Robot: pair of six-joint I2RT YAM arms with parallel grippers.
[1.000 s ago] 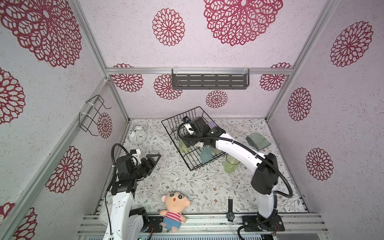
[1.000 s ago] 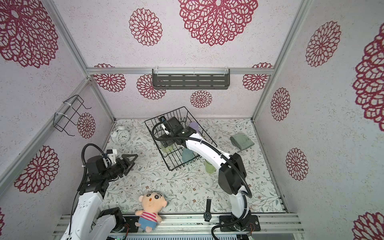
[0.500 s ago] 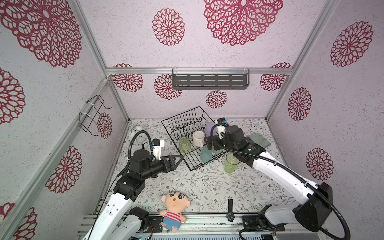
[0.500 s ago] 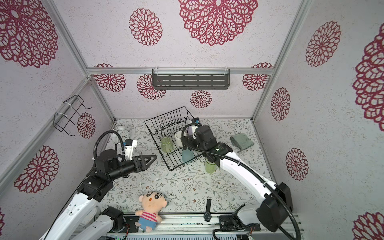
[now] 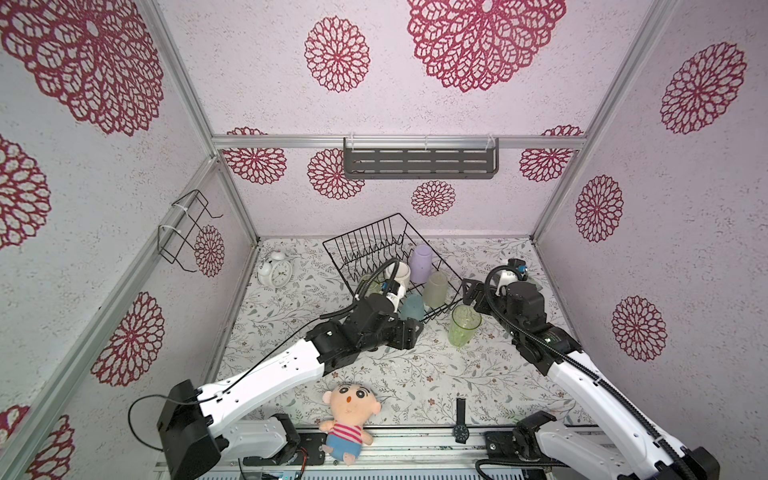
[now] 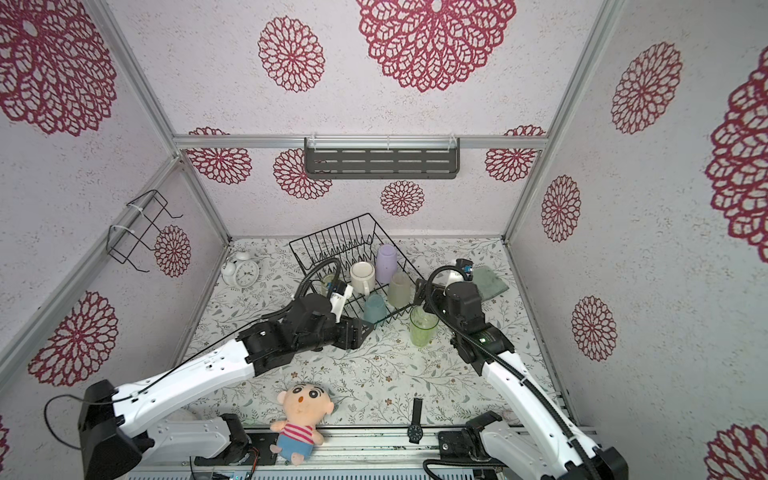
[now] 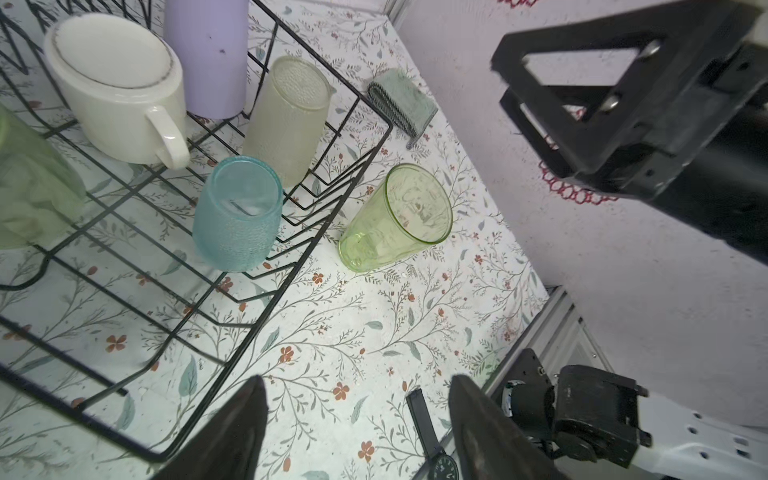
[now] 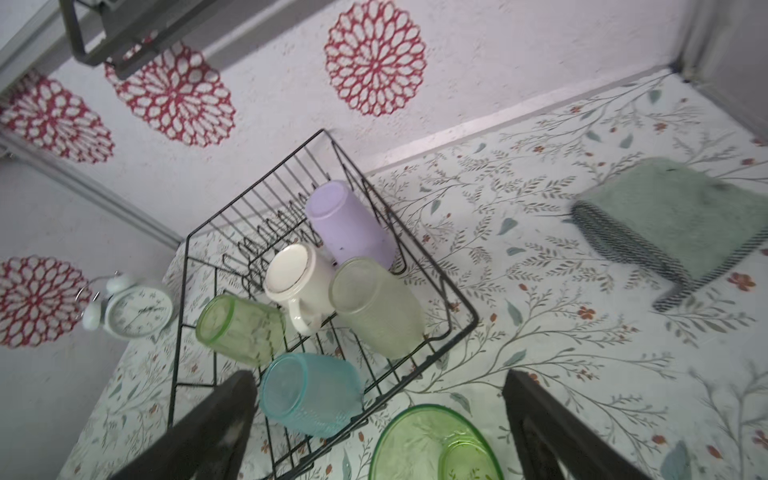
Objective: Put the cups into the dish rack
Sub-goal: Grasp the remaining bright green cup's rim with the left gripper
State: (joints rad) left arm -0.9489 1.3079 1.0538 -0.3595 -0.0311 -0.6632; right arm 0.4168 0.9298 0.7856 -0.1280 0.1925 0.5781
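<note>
The open rim of the second green tumbler faces up. I should next swing my left gripper across and tip it down, with its fingers on both sides of the tumbler's rack-side edge (image 7: 389,211).
The black wire dish rack (image 5: 365,232) (image 8: 457,299) holds a lilac tumbler (image 5: 420,262), a white mug (image 5: 401,272), a frosted beige tumbler (image 5: 435,289), a teal tumbler (image 5: 412,307) and a clear green tumbler (image 8: 239,328), all upside down. A second green tumbler (image 5: 463,328) (image 7: 395,220) stands upright on the table, just off the rack's near right corner. My right gripper (image 5: 467,291) (image 8: 378,374) hangs open and empty above that tumbler and corner. My left gripper (image 5: 415,332) (image 7: 357,380) is open and empty, left of the tumbler by the rack's near edge.
A folded green cloth (image 6: 490,282) lies at the back right, an alarm clock (image 5: 275,270) at the back left. A plush doll (image 5: 349,411) and a wristwatch (image 5: 460,424) lie along the front edge. A wire holder (image 5: 187,232) and a grey shelf (image 5: 419,164) hang on the walls.
My right gripper pulled back out of the rack to the right, leaving the white mug inside. My left arm stretched from the front left toward the rack's near corner.
</note>
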